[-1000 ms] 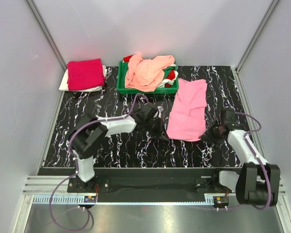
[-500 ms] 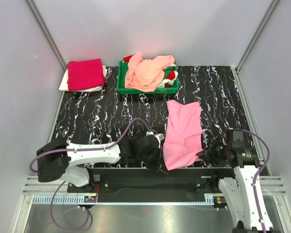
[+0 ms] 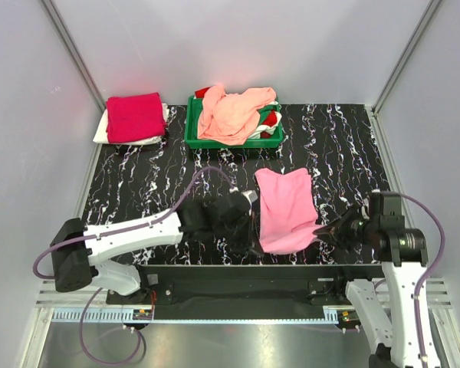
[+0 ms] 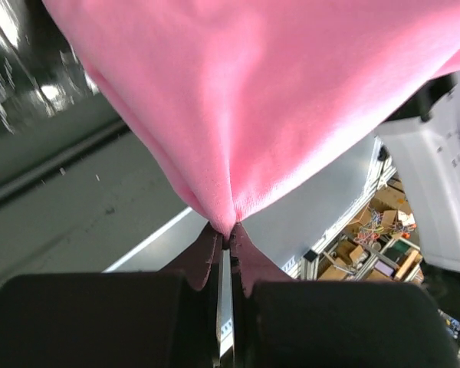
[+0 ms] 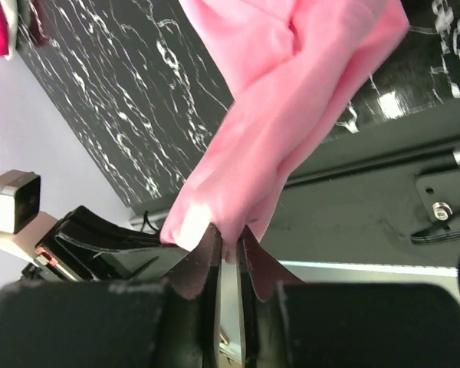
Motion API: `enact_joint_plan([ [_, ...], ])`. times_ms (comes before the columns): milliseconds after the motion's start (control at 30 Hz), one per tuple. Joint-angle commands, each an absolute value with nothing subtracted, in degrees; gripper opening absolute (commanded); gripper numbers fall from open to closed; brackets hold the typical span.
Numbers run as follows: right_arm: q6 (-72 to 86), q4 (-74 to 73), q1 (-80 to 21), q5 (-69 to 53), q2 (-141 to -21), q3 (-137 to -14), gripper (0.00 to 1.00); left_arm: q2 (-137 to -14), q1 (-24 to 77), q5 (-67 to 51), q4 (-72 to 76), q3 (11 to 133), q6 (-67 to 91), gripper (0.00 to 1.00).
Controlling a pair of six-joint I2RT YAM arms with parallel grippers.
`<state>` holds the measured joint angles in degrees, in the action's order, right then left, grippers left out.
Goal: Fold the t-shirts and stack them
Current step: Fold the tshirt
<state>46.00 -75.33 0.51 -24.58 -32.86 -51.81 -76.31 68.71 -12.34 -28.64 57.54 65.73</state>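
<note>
Next I will carry the t-shirt's held corner in my right gripper outward and down onto the t-shirt's far end [image 3: 303, 175] and release it there, because that end lies on the tabletop.
The bubblegum pink t-shirt [image 3: 285, 208] hangs lifted near the table's front edge, held by both grippers at its near corners. My left gripper [image 3: 255, 244] is shut on its near left corner; the left wrist view shows the pink cloth [image 4: 276, 115] pinched at my left gripper [image 4: 225, 239]. My right gripper [image 3: 320, 231] is shut on its near right corner, as the right wrist view shows for the shirt [image 5: 268, 130] and my right gripper [image 5: 228, 245]. A folded crimson-magenta shirt [image 3: 135, 116] lies on a white one [image 3: 102, 129] at the back left. A peach-salmon shirt [image 3: 234, 112] lies crumpled in the tray.
The green plastic tray [image 3: 190, 132] stands at the back centre with more crumpled clothes under the peach shirt. The black marbled table [image 3: 161, 176] ends at a metal rail [image 3: 238, 272] just before the arm bases. Grey walls enclose three sides.
Both grippers pulled the pink t-shirt from the right middle of the table toward the front edge, then lifted its near edge; the shirt now appears shorter and bunched.
</note>
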Motion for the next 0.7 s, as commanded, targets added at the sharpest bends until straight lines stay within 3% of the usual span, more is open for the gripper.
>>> enact_joint_plan([
  [0,47.20,-67.16,0.35,-23.12,-38.82,-54.67,0.00,-79.62,63.03,-17.73,-34.10,63.35,57.93,0.03],
  [267,47.20,-55.73,0.35,-23.30,-48.94,-52.03,0.00,-90.07,50.99,-25.22,-41.56,78.91,46.50,0.02],
  [667,45.88,-47.38,0.44,-21.54,-63.97,-57.47,0.00,-105.98,43.78,-31.81,-47.11,96.66,39.99,0.01],
])
